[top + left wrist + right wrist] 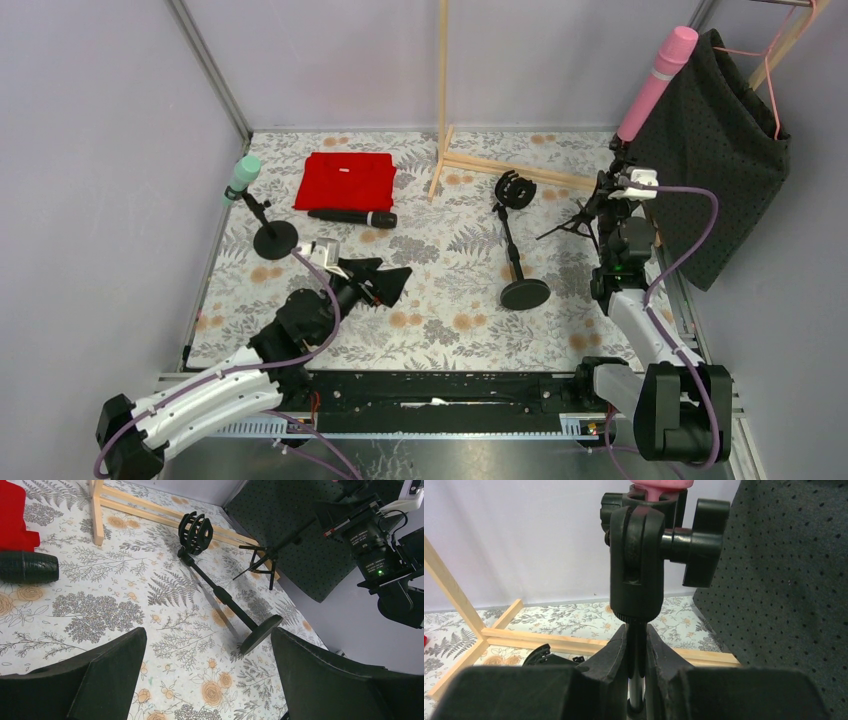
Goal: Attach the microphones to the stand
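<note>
My right gripper holds the tripod stand, and the pink microphone already stands in the clip. It will next go down toward the table and open around the pole [637, 645].
The pink microphone [657, 80] stands tilted in the clip [641, 565] of a black tripod stand [572, 224] at the right; its lower end shows in the right wrist view [659, 486]. My right gripper [610, 187] is shut on the tripod stand's pole [637, 645] just under the clip. The mint green microphone [243, 175] sits in a small round-base stand [275, 240] at the left. The black microphone [352, 217] lies on the table by the red cloth; its end shows in the left wrist view [27, 567]. My left gripper [385, 283] is open and empty above the table [207, 675].
An empty round-base stand [518, 250] with a basket clip [196, 530] lies on its side mid-table. A red cloth [345, 180] lies at the back. A wooden frame [470, 165] stands behind. A dark dotted cloth [715, 150] hangs at the right.
</note>
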`<state>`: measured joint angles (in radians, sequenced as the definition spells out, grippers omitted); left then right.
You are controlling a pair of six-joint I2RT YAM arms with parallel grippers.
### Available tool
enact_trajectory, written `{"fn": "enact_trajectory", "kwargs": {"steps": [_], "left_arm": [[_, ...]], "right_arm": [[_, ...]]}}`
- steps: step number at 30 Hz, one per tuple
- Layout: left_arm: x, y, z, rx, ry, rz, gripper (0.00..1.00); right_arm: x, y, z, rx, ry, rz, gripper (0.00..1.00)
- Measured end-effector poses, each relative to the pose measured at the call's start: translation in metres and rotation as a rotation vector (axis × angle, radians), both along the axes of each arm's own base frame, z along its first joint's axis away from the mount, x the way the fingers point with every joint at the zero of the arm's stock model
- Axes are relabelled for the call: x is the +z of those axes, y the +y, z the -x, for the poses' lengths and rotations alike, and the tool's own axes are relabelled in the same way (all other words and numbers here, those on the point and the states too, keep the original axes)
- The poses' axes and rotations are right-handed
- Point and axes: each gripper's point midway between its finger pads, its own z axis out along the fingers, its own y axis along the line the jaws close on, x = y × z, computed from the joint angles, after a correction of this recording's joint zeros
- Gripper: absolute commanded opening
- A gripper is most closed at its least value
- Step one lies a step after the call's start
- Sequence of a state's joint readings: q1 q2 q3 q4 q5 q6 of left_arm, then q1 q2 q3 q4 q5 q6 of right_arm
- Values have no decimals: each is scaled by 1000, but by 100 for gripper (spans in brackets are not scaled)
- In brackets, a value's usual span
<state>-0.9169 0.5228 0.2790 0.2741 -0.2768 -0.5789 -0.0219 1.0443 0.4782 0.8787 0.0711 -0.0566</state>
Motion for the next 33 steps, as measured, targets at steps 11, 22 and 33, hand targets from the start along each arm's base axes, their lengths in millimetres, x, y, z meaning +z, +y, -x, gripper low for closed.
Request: {"fn": "enact_trajectory", "kwargs": {"steps": [11,22,33], "left_arm": [[-9,-3,-1,-8,-6,-27,99],[-9,-6,-4,-7,-21,-25,99],[-9,-6,-4,-7,-30,-14,99]], "right_arm": [[-17,-4,0,-19,-4,-5,0],[-37,-5,6,-22,-23,2,0],[-35,-4,14,-20,-72,12,4]]}}
